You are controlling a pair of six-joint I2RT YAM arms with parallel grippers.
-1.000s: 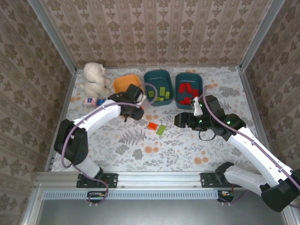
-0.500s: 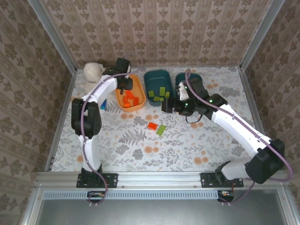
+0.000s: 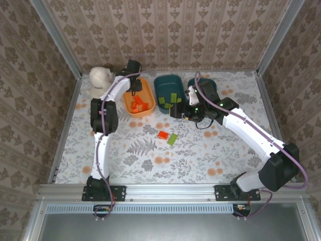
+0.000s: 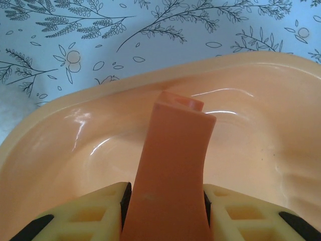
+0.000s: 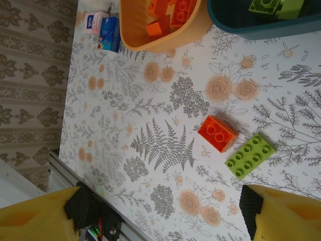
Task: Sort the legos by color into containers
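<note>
The orange lego will go down next with my left gripper to the orange container's bare far end [image 3: 144, 89] [image 4: 230, 150] below, clear of the other legos, and my left gripper will release it there.
My left gripper [image 4: 165, 190] is shut on an orange lego [image 4: 169, 150] just above the inside of the orange container [image 4: 90, 100]. In the top view the left gripper [image 3: 134, 88] reaches over the far end of that container [image 3: 145, 111], while several orange legos [image 3: 139, 103] lie in the near end. My right gripper [image 3: 173, 111] hangs open and empty near the middle teal container [image 3: 165, 81], which holds green legos [image 3: 170, 99]. An orange lego [image 5: 216, 133] and a green lego [image 5: 250, 155] lie loose on the table ahead of the right gripper [image 5: 160, 216]. The right arm covers most of the second teal container [image 3: 209, 84].
A white plush toy [image 3: 100, 76] sits at the far left corner beside the orange container. A small blue-and-white box [image 5: 108, 34] lies left of that container. Metal rails and patterned walls fence the table. The two loose legos [image 3: 167, 137] sit mid-table.
The left arm swung from mid-table out to the orange container's far end with its lego. The right gripper moved left and farther back, toward the middle teal container.
</note>
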